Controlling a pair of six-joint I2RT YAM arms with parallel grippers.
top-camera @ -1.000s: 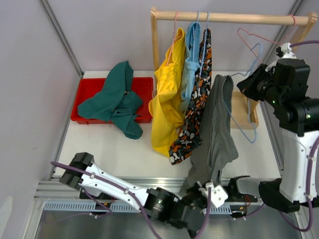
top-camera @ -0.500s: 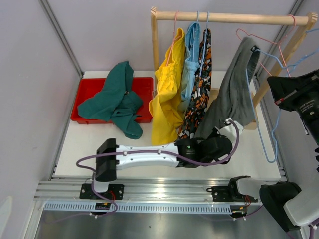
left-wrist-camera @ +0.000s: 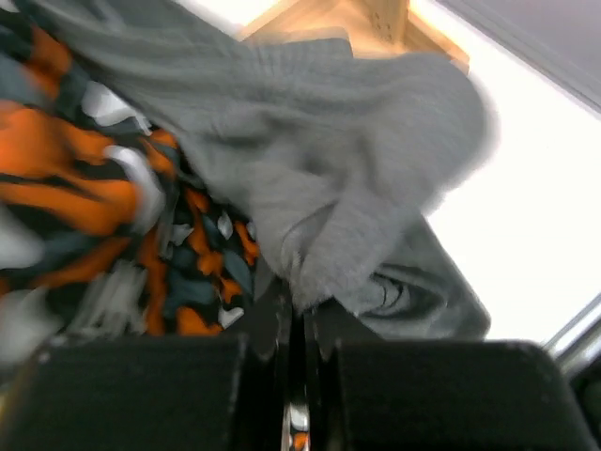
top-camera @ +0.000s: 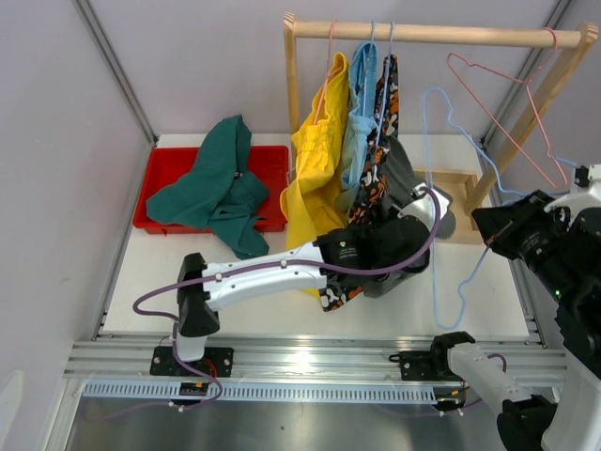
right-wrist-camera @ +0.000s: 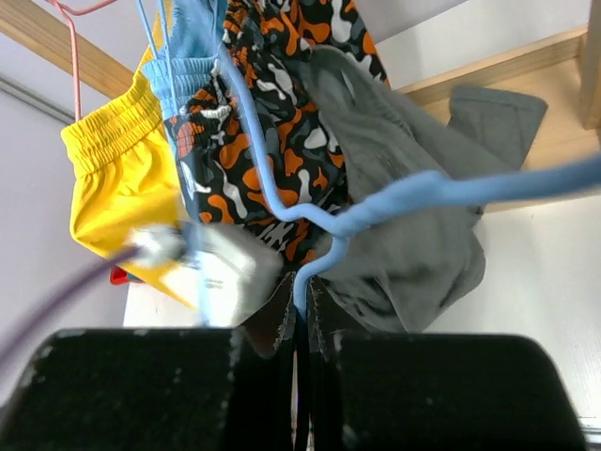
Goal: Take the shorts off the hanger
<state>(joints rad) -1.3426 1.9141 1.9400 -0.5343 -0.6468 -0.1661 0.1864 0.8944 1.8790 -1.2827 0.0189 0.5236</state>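
Observation:
I need to carry the bare blue hanger outward in my right gripper next. Then I need to hook it onto the rod's free part [top-camera: 512,37] beside the pink hanger and let it go.
My left gripper [top-camera: 418,221] is shut on the grey shorts [top-camera: 402,169], which bunch beside the rack's hanging clothes; the left wrist view shows its fingers [left-wrist-camera: 299,310] pinching grey fabric [left-wrist-camera: 357,169]. My right gripper [top-camera: 493,233] is shut on the blue wire hanger [top-camera: 434,188], which looks bare in the top view. In the right wrist view the hanger [right-wrist-camera: 423,193] runs from its fingers [right-wrist-camera: 302,296] in front of the grey shorts [right-wrist-camera: 404,254]. Yellow [top-camera: 315,178], light blue [top-camera: 362,103] and camouflage [top-camera: 376,141] shorts hang on the rod. Dark teal shorts [top-camera: 216,188] lie in the red bin [top-camera: 169,164].
The wooden rack [top-camera: 432,34] stands at the back, its post [top-camera: 291,85] left of the yellow shorts and its base [top-camera: 460,178] behind the grey shorts. An empty pink hanger [top-camera: 526,94] hangs at the rod's right end. A metal rail [top-camera: 310,362] runs along the near edge.
My left arm moved back from the near edge toward the rack and kept hold of the grey shorts, which came off the blue hanger. My right gripper moved nearer with the hanger.

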